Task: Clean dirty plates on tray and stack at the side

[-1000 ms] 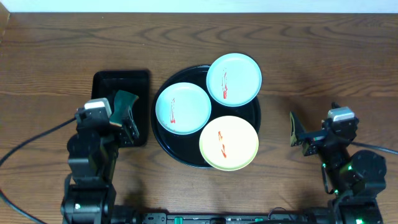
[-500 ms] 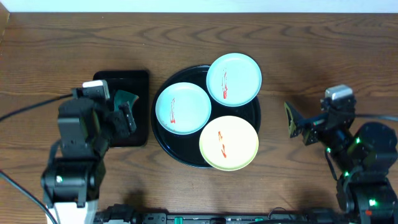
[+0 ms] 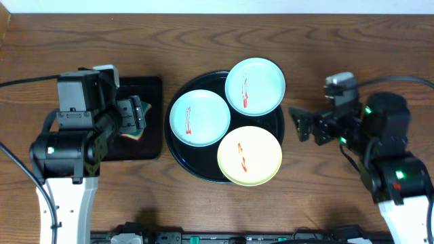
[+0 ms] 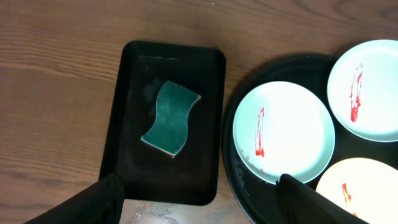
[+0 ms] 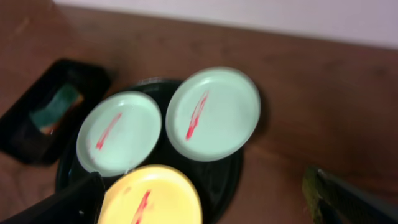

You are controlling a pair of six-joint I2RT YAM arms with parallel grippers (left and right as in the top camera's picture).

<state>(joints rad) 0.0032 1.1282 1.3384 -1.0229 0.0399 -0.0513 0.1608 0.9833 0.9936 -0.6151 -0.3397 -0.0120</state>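
My right gripper is about to move over the round tray (image 3: 186, 161) and go down onto the rim of the mint plate nearest the sponge, because the plates leave a gap.
Three dirty plates lie on the round black tray (image 3: 186, 161): a mint plate (image 3: 199, 118) at left, a second mint plate (image 3: 255, 86) overhanging the far right rim, and a yellow plate (image 3: 249, 155) at the front. Each has a red smear. My left gripper (image 3: 135, 116) is open and empty above the rectangular tray, left of the round tray. My right gripper (image 3: 303, 125) is open and empty above the tabletop, just right of the round tray. The left wrist view shows the left mint plate (image 4: 283, 132) beyond my open gripper (image 4: 199, 202). The right wrist view shows the yellow plate (image 5: 149, 196) by my open gripper (image 5: 205, 208).
A small rectangular black tray (image 4: 130, 93) lies left of the round tray and holds a green sponge (image 4: 170, 116). In the overhead view my left gripper covers part of the sponge (image 3: 137, 134). Bare wood tabletop (image 3: 325, 54) lies right of and behind the round tray.
Both arms have risen and reached forward. My left gripper moved over the rectangular tray. My right gripper moved left toward the round tray. The plates have not moved.
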